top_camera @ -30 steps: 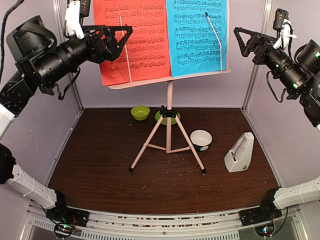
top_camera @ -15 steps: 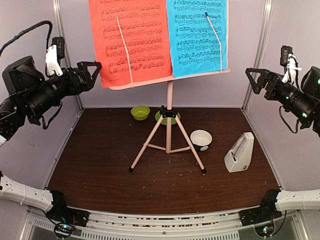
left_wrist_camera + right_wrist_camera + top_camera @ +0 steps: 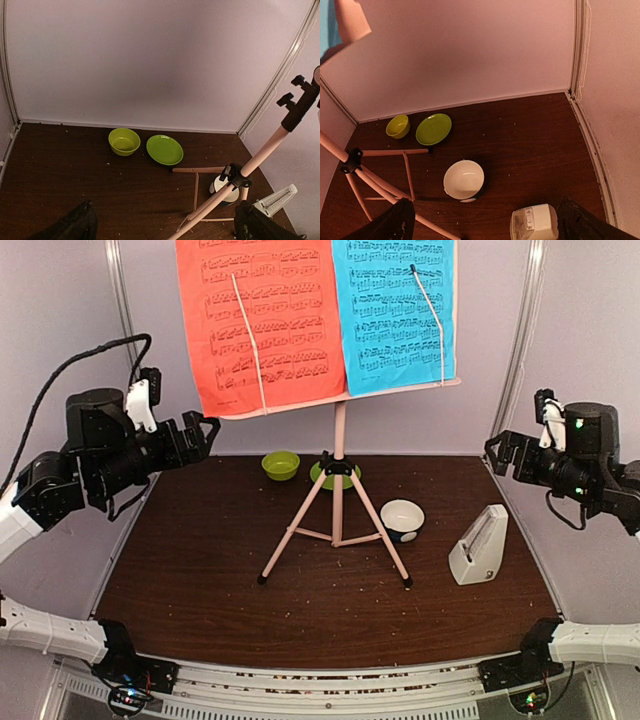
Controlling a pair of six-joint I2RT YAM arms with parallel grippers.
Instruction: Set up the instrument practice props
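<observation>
My right gripper will next tilt its open fingers downward and lower them around the metronome's narrow top (image 3: pixel 496 511) (image 3: pixel 542 217) below it, where the metronome's upright body is slimmest.
The pale pink music stand (image 3: pixel 338 435) stands mid-table on its tripod legs (image 3: pixel 300 530). A red music sheet (image 3: pixel 265 320) and a blue music sheet (image 3: pixel 393 310) rest on its desk. The white-grey metronome (image 3: pixel 478 547) stands upright on the table to the right. My left gripper (image 3: pixel 203 435) hangs in the air at the left, open and empty, apart from the stand. My right gripper (image 3: pixel 500 452) hangs at the right, open and empty, above and in front of the metronome. The left wrist view shows the stand pole (image 3: pixel 260 155) and metronome (image 3: pixel 275 199). The right wrist view shows the metronome (image 3: pixel 534 222) below.
A green bowl (image 3: pixel 281 465) and a green plate (image 3: pixel 322 476) lie at the back behind the stand. A white bowl with a black base (image 3: pixel 402 518) sits by the right tripod leg. Walls close the table at back and sides. Crumbs dot the dark tabletop.
Both arms have dropped from up beside the sheets and drawn back toward the side walls. The stand, sheets and metronome have not moved.
</observation>
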